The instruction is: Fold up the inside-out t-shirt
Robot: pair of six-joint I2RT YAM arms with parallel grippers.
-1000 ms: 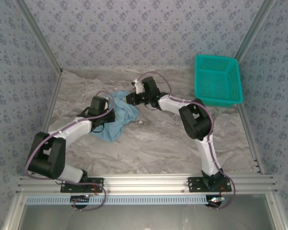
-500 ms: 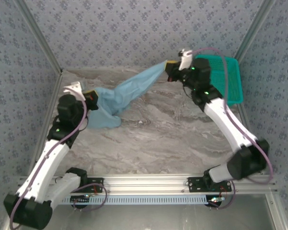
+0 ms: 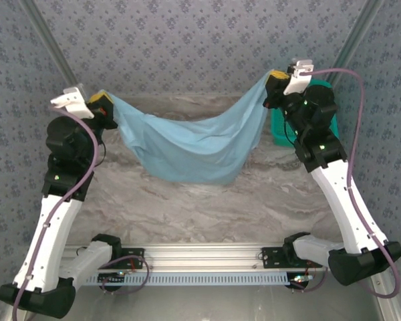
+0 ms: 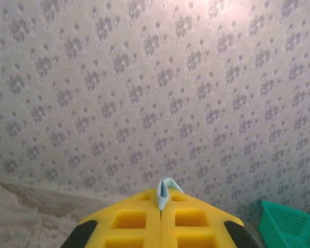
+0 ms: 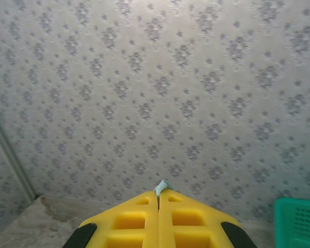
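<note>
My right gripper lowers its corner of the t-shirt [image 3: 194, 144] toward the marble table [image 3: 262, 144] beside the teal basket next and releases it, as the cloth still hangs midair.
The light-blue t-shirt [image 3: 194, 144] hangs spread in the air between both raised arms, sagging in the middle above the marble table. My left gripper [image 3: 105, 103] is shut on its left corner, high at the left. My right gripper [image 3: 273, 81] is shut on its right corner, high at the right. In the left wrist view a small fold of the t-shirt [image 4: 165, 190] sticks out between the closed yellow fingers [image 4: 129, 219]. In the right wrist view a tip of the t-shirt [image 5: 160, 186] pokes out between the closed yellow fingers [image 5: 194, 219].
A teal mesh basket [image 3: 279, 127] stands at the back right, mostly behind the right arm; its corner is in the left wrist view [image 4: 287, 225] and the right wrist view [image 5: 297, 222]. Patterned walls [image 3: 187, 40] enclose the table [image 3: 207, 207] on three sides.
Both arms have lifted and swung apart, pulling the t-shirt from a bunched heap on the table into a wide hanging spread between them.
</note>
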